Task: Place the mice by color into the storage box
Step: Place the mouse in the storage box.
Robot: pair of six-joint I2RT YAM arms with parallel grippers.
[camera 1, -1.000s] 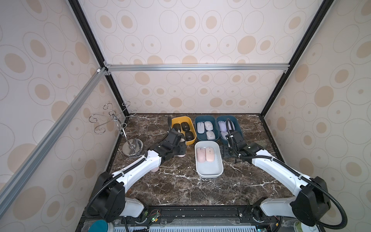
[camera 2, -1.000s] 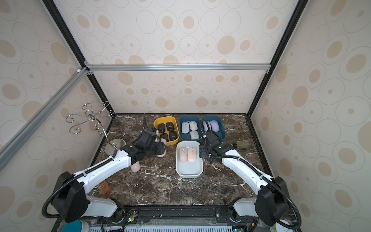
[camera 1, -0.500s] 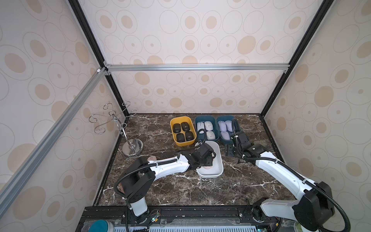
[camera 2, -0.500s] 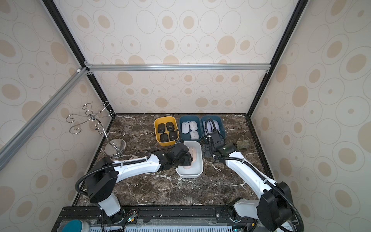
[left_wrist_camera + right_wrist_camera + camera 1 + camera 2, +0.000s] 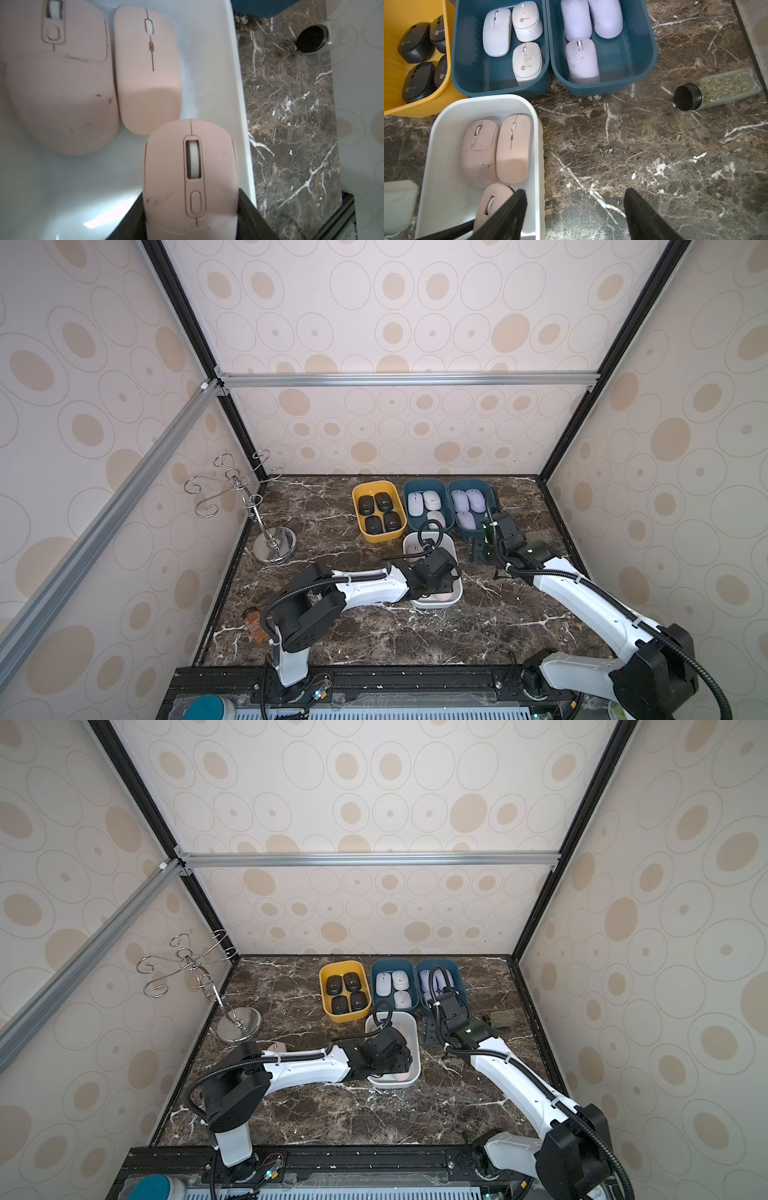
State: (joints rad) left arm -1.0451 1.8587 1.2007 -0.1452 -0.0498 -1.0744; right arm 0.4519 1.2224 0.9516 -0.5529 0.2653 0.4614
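My left gripper lowers the pink mouse onto the bare near part of the white box's bottom below next and releases it there, since pink mice occupy the box's far end.
My left gripper is shut on a pale pink mouse, low inside the near end of the white storage box. Two more pink mice lie side by side at its far end. In both top views the left gripper hides most of that box. The yellow box holds several black mice, one teal box three white mice, the other teal box three lavender mice. My right gripper hangs open over bare marble beside the white box.
A spice jar lies on its side at the right. A chrome hook stand stands at the left wall. A small brown bottle lies near the left front. A pale pink thing shows just behind the left arm.
My left arm has swung from beside the yellow box to over the white box, carrying the pink mouse down into it. The right gripper has drawn back slightly and stays open.
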